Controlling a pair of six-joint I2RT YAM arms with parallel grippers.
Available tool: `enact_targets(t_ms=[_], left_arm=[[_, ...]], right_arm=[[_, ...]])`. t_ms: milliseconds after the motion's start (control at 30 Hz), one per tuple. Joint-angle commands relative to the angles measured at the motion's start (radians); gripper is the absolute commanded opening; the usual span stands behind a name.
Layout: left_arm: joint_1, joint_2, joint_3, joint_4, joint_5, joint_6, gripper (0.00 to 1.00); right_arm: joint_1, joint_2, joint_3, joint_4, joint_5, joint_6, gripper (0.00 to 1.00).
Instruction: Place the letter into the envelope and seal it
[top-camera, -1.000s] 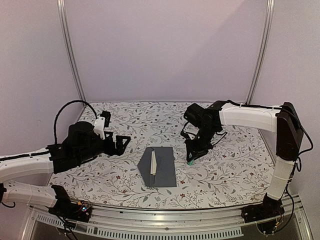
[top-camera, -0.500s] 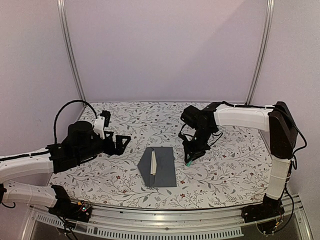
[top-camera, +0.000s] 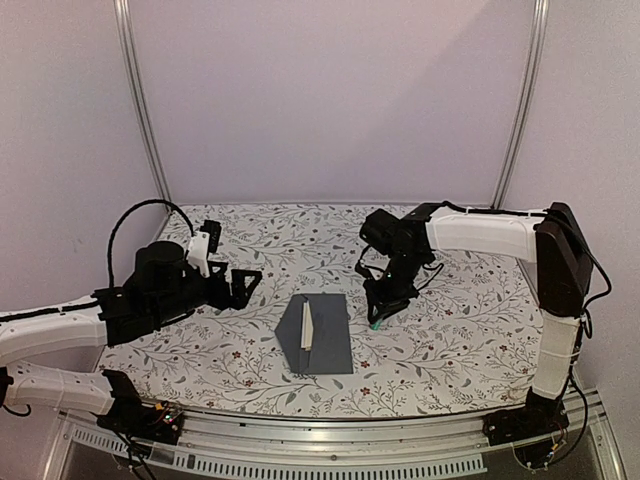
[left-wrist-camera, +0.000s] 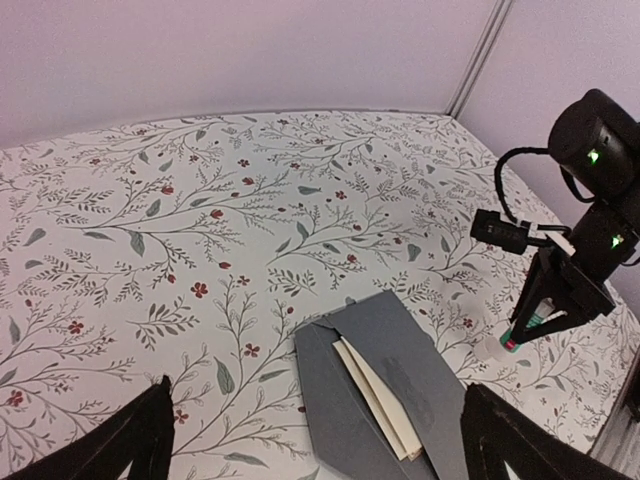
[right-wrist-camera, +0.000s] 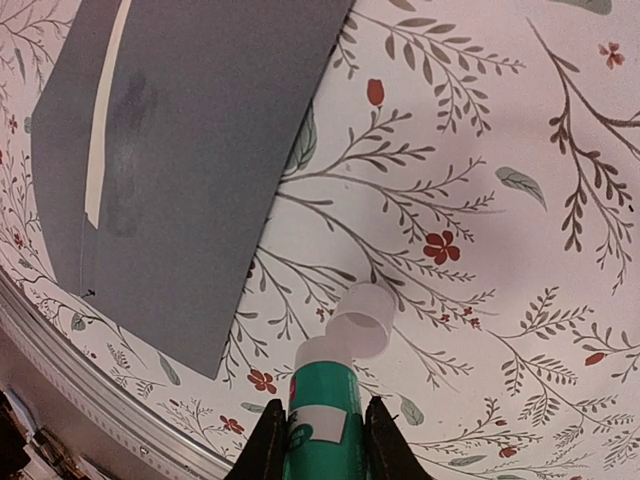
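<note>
My right gripper holds the tube, so my left gripper will next swing to the right in the top view, over the envelope (left-wrist-camera: 400, 400), and go down onto the clear cap.
The dark grey envelope (top-camera: 325, 335) lies flat mid-table, its flap open to the left. The tan letter (top-camera: 306, 327) sits inside it, only a narrow strip showing at the mouth. In the right wrist view the envelope (right-wrist-camera: 190, 150) shows a darker smear beside the letter (right-wrist-camera: 105, 120). My right gripper (top-camera: 381, 312) hovers just right of the envelope, shut on a teal-white glue tube (right-wrist-camera: 322, 410) pointing down. Its clear cap (right-wrist-camera: 360, 320) lies on the cloth under the tip. My left gripper (top-camera: 240, 284) hangs open left of the envelope (left-wrist-camera: 400, 400), apart from it.
A floral tablecloth (top-camera: 450, 330) covers the table. A metal rail (top-camera: 330, 455) runs along the near edge, also in the right wrist view (right-wrist-camera: 120, 420). Upright frame posts (top-camera: 520, 100) and lilac walls close the back and sides.
My right gripper has drifted a little left toward the envelope with the tube in it. The left arm, envelope and letter have not moved.
</note>
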Motion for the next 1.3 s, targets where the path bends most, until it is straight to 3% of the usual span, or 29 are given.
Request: enact_targets(t_ms=[0,667,1000,1267], left_arm=[[0.017,0.008,-0.009,0.021,0.01,0.002,1.0],[0.018,0.018,-0.006,0.022,0.013,0.004,1.0],[0.02,0.027,-0.004,0.028,0.025,0.006,1.0],[0.012,0.16,0.036,0.063,0.171,-0.002,0.96]], right_arm=[[-0.004,0.005,0.039,-0.01,-0.002,-0.008,0.0],[-0.008,-0.064,0.09,-0.033,0.048,-0.004,0.0],[-0.008,-0.057,0.027,0.008,0.066,-0.008,0.0],[-0.028,-0.1,-0.003,0.068,0.222,0.029,0.0]])
